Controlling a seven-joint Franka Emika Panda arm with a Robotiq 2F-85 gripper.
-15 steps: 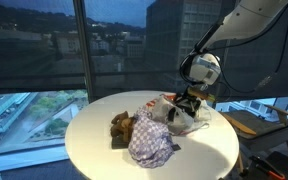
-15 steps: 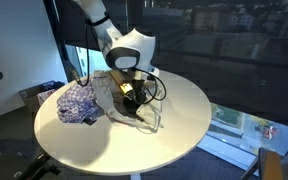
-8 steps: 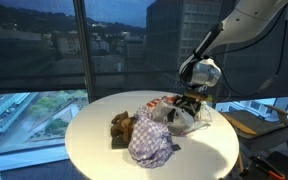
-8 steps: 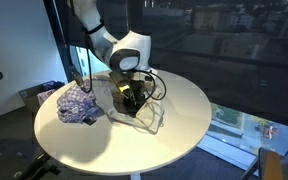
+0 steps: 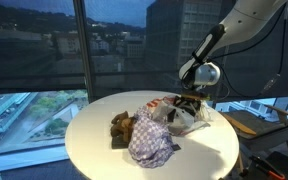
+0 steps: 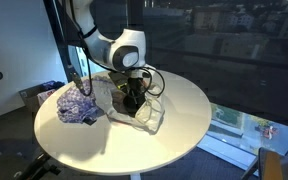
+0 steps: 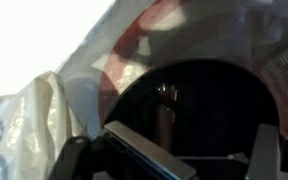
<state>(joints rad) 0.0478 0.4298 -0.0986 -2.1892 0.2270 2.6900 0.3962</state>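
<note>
My gripper moves down deeper into the bag's dark opening next, over the upright glinting cylinder.
A white plastic bag with red print lies on the round white table. It also shows in an exterior view. My gripper points down into the bag's mouth in both exterior views. In the wrist view the bag's crumpled plastic frames a smooth, round black object. My gripper's two fingers stand apart at the bottom edge with nothing between them. A dim upright thing with a small glint stands inside the bag; I cannot tell what it is.
A blue-and-white patterned cloth lies heaped beside the bag, also seen in an exterior view. A brown lumpy object sits next to the cloth. Large windows stand behind the table. A chair stands beside the table.
The gripper has shifted slightly further over and into the bag's mouth. The bag, cloth and brown object have not moved.
</note>
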